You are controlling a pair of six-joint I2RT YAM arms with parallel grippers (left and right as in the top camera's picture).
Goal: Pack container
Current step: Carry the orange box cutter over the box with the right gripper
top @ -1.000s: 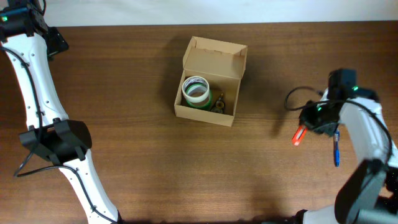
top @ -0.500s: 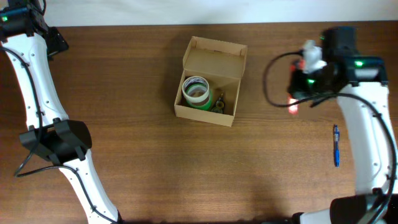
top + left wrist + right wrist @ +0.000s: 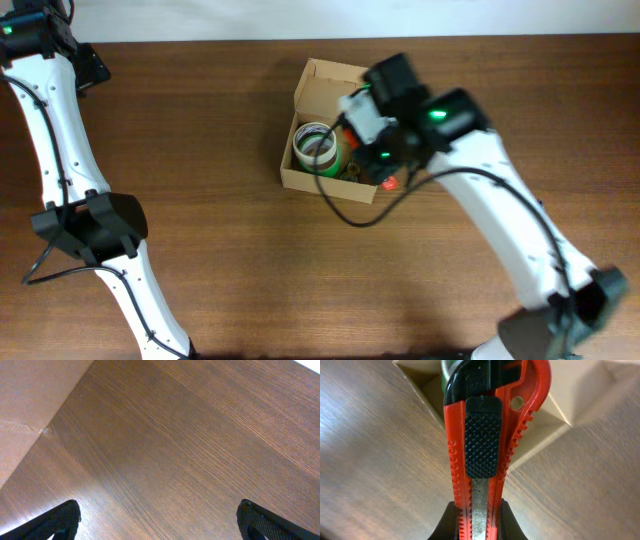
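Observation:
The knife's end sticks outside the box, so next I need to move my right gripper down and to the left in the overhead view, inside the box's front side (image 3: 434, 394), to release the knife (image 3: 485, 445).
The container (image 3: 330, 181) is a small tan cardboard box with its flap lid open at the back, in the middle of the table. Inside it lie a green tape roll (image 3: 315, 147) and a small dark item (image 3: 352, 168). My right gripper (image 3: 388, 172) is shut on a red utility knife (image 3: 485, 445) with a black slider, held over the box's front right corner (image 3: 542, 420). My left gripper (image 3: 160, 522) is open and empty over bare wood, far from the box; in the overhead view only its arm shows at the far left.
The left arm (image 3: 55, 130) runs along the table's left side. A pale surface (image 3: 30, 405) fills the upper left of the left wrist view. The right arm (image 3: 500, 220) crosses the right half of the table.
My right gripper has carried the red knife leftward from the table's right side to the box's front right corner. A blue pen seen earlier at the right no longer shows. The left arm has not moved.

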